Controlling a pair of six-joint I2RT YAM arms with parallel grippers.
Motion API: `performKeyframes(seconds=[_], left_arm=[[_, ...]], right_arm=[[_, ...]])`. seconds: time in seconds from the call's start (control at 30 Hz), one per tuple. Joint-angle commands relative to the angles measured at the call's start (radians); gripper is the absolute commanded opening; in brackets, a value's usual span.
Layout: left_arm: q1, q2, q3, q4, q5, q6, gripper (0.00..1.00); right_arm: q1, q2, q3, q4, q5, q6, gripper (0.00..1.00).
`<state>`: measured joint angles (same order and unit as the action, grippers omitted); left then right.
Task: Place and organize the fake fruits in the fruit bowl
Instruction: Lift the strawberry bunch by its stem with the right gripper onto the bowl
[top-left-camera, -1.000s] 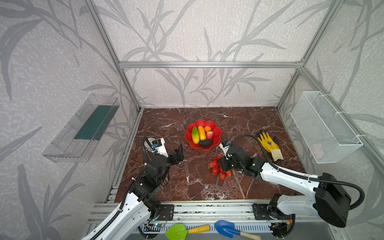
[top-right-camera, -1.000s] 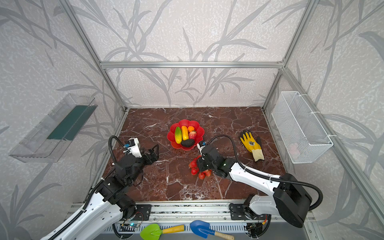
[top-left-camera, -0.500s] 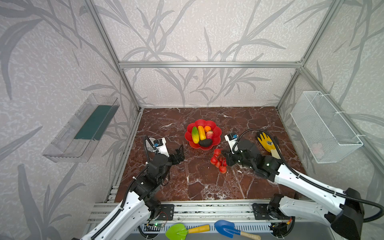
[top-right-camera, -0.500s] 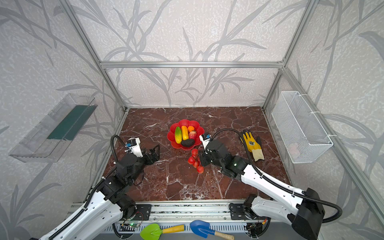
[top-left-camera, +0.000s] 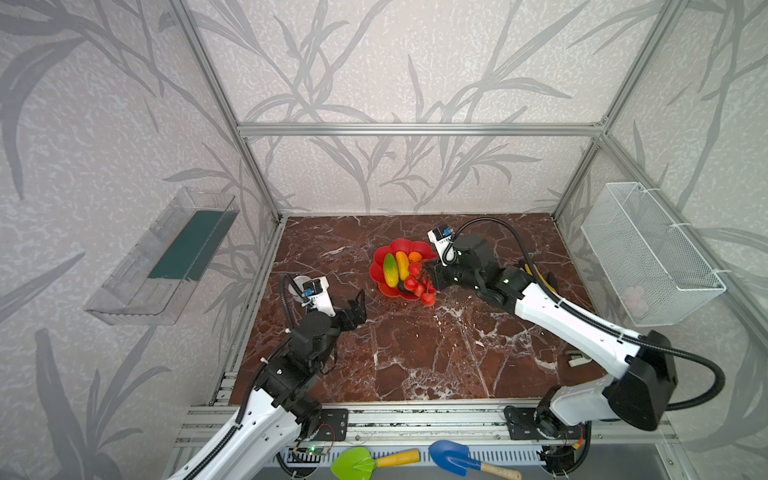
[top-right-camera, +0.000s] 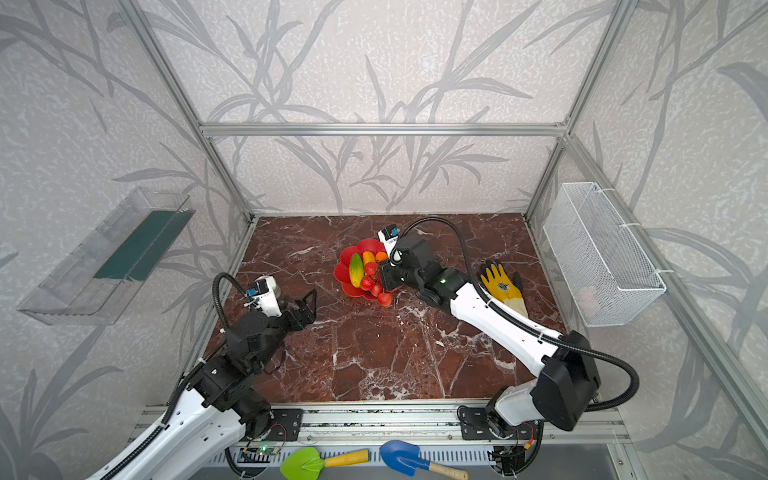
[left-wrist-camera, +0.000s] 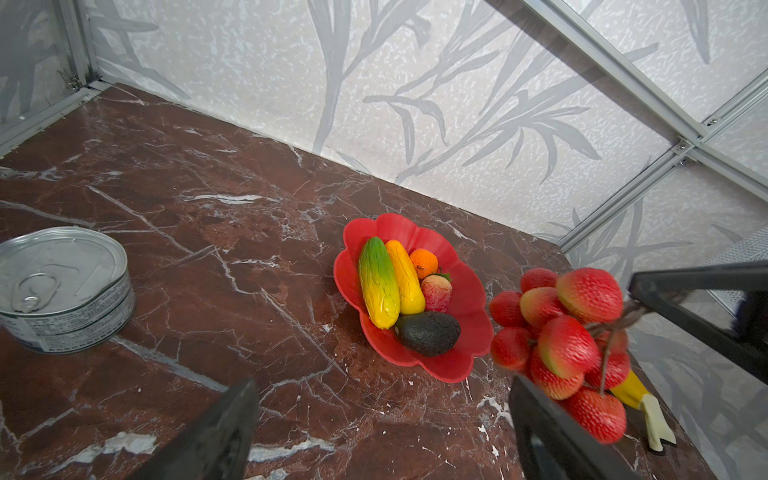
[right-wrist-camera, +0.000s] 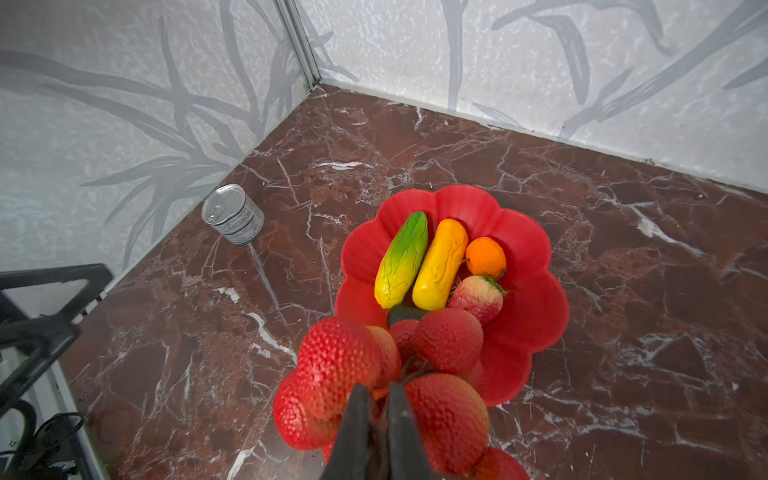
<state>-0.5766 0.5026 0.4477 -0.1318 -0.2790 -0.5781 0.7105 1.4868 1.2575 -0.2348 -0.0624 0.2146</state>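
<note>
Next, the right gripper carries the stem outward and down and releases it over the oblongs in the bowl, as they lie outward and below the gripper.
The red scalloped fruit bowl (top-left-camera: 380, 266) (right-wrist-camera: 532, 291) sits mid-table. In it lie a green-yellow oblong (right-wrist-camera: 401, 259), an orange-yellow oblong (right-wrist-camera: 440, 264), a small orange (right-wrist-camera: 485, 255), a strawberry (right-wrist-camera: 476, 297) and a dark oval (left-wrist-camera: 428, 332). My right gripper (top-left-camera: 430, 274) (right-wrist-camera: 376, 388) is shut on the stem of the red berry cluster (top-left-camera: 417, 286) (right-wrist-camera: 345, 365), which hangs over the bowl's near right rim. Its lowest berry reaches past the rim. My left gripper (top-left-camera: 359, 305) (left-wrist-camera: 382, 380) is open and empty, left of the bowl and in front of it.
A silver tin can (left-wrist-camera: 62, 286) stands by the left wall. A yellow glove (top-right-camera: 503, 286) lies right of the bowl, behind my right arm. A white wire basket (top-left-camera: 648, 253) hangs on the right wall. Green (top-left-camera: 370, 461) and blue (top-left-camera: 465, 457) shovels lie off the front edge.
My right gripper has lifted the berry cluster from the table in front of the bowl and carried it back to the bowl's near right rim. The left arm has barely moved.
</note>
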Motion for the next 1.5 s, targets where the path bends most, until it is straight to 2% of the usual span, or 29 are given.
performKeyframes(seconds=[0.0, 0.47, 0.57, 0.73, 0.93, 1.3, 1.47], left_arm=[[0.003, -0.039, -0.007, -0.049, -0.021, 0.006, 0.95], [0.004, -0.112, -0.001, -0.116, -0.045, 0.018, 0.95], [0.003, -0.122, -0.003, -0.122, -0.046, 0.021, 0.95], [0.003, -0.13, -0.004, -0.12, -0.051, 0.028, 0.95], [0.004, -0.127, -0.003, -0.103, -0.055, 0.04, 0.95], [0.003, -0.136, 0.02, -0.138, -0.065, 0.068, 0.96], [0.004, -0.144, 0.022, -0.147, -0.063, 0.073, 0.95]], right_arm=[[-0.025, 0.064, 0.095, 0.019, -0.06, -0.044, 0.0], [-0.086, 0.351, 0.301, 0.0, -0.143, -0.035, 0.0], [-0.084, 0.34, 0.293, -0.011, -0.157, -0.026, 0.0], [-0.085, 0.24, 0.205, 0.004, -0.122, -0.017, 0.0], [-0.084, 0.228, 0.225, -0.036, -0.095, -0.053, 0.0], [-0.088, 0.482, 0.451, -0.165, -0.145, -0.082, 0.0], [-0.089, 0.613, 0.61, -0.254, -0.141, -0.095, 0.05]])
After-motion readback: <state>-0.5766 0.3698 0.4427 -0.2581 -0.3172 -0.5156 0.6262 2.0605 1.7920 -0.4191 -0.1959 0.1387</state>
